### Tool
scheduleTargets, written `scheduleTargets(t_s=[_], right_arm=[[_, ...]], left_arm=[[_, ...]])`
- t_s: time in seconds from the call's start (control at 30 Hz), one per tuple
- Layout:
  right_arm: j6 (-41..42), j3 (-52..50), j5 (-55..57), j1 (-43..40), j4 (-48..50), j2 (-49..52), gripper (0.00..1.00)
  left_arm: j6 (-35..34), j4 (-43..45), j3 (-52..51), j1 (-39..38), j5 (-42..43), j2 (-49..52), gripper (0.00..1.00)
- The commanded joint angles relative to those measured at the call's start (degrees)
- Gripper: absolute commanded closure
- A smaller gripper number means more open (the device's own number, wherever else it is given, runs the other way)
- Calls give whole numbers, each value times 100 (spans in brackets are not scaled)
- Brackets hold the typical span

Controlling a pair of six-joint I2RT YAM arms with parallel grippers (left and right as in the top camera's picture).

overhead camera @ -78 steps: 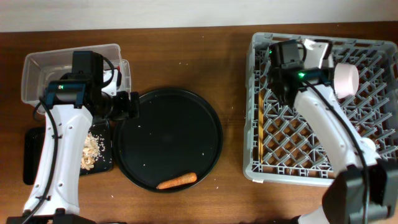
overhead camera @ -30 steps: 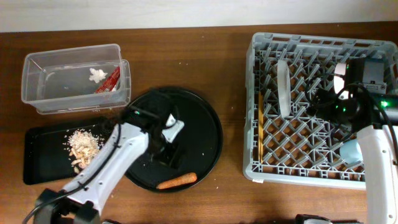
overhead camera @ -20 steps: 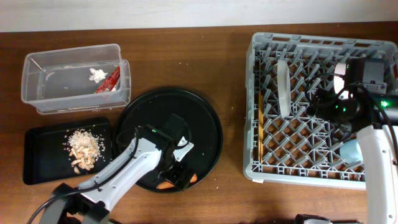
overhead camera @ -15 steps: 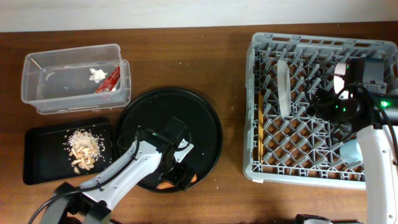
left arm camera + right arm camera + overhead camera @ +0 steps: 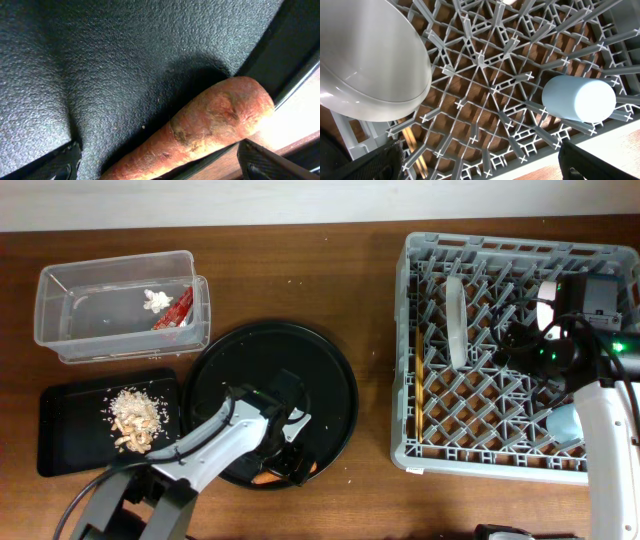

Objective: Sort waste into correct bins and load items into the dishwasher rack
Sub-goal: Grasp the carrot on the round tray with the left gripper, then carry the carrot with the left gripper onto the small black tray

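I will next sweep my left gripper outward toward the middle of the tray, pushing the carrot stick along, and then close on it.
An orange carrot stick lies at the front rim of the round black tray, mostly covered from above, with one end showing. My left gripper is low over it, open, one finger on each side. The clear tub holds a red sachet and a white tissue. Beige scraps lie in the flat black tray. In the grey rack stand a white plate, a light-blue cup and chopsticks. My right gripper hovers open and empty above the rack.
The tub and the flat tray sit close together at the left. Crumbs dot the round tray and the wood around it. The rack's upright pegs stand just below my right fingers. Bare wooden table separates the round tray from the rack.
My left gripper has moved toward the front of the round tray and come down over the carrot, which it now mostly covers. The right arm has moved sideways and its gripper has opened.
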Motion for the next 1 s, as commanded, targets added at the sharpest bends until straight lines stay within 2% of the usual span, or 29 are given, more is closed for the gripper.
scheduleTargets(t_s=[0.0, 0.17, 0.37, 0.6, 0.9, 0.97], right_arm=[[7, -9, -11, -17, -2, -11, 2], [4, -9, -9, -17, -35, -11, 2], [4, -9, -9, -17, -57, -11, 2], [4, -9, -9, -17, -57, -11, 2], [4, -9, -9, -17, -57, -11, 2], [4, -9, -9, -17, -57, -11, 2]], left_arm=[[-109, 186, 39, -15, -7, 52, 1], [-321, 385, 525, 321, -728, 52, 1], [-337, 717, 590, 595, -741, 52, 1], [-337, 380, 579, 595, -721, 55, 1], [-511, 573, 485, 595, -721, 485, 2], [-509, 573, 485, 595, -723, 485, 11]])
